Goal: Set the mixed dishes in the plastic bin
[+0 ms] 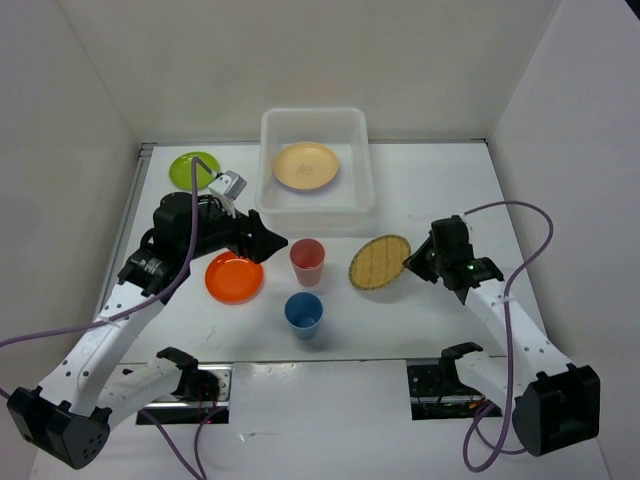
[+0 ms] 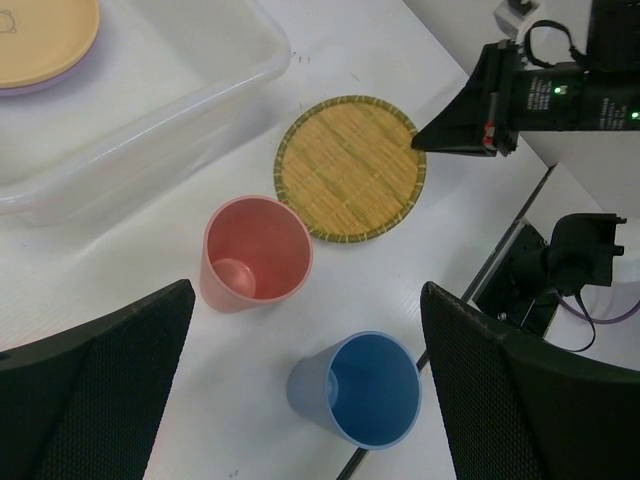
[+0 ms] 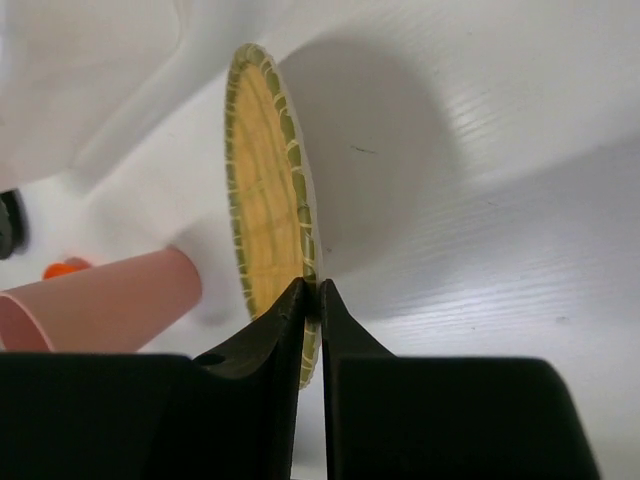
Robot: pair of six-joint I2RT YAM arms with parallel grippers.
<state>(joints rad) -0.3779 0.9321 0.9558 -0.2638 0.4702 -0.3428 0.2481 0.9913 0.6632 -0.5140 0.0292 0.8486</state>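
The robot needs to raise its right gripper outward over the bin's side, then lower the bamboo plate (image 1: 380, 262) onto the pale yellow plate (image 1: 306, 166) and let it go, because the pale yellow plate is uncovered.
My right gripper (image 1: 410, 264) (image 3: 311, 290) is shut on the rim of the woven bamboo plate (image 1: 380, 262) (image 3: 262, 210) (image 2: 350, 167), right of the cups. The plastic bin (image 1: 362, 135) (image 2: 200, 90) at the back holds a pale yellow plate (image 1: 306, 166) (image 2: 40, 35) on a lavender one. The pink cup (image 1: 307, 261) (image 2: 255, 252) and blue cup (image 1: 303, 313) (image 2: 365, 388) stand upright in the middle. An orange plate (image 1: 234, 277) lies left of them, a lime green plate (image 1: 190, 168) at the back left. My left gripper (image 1: 272, 243) (image 2: 305, 395) is open and empty above the cups.
White walls enclose the table on three sides. The two arm bases (image 1: 190, 375) sit at the near edge. Purple cables (image 1: 530, 250) loop beside each arm.
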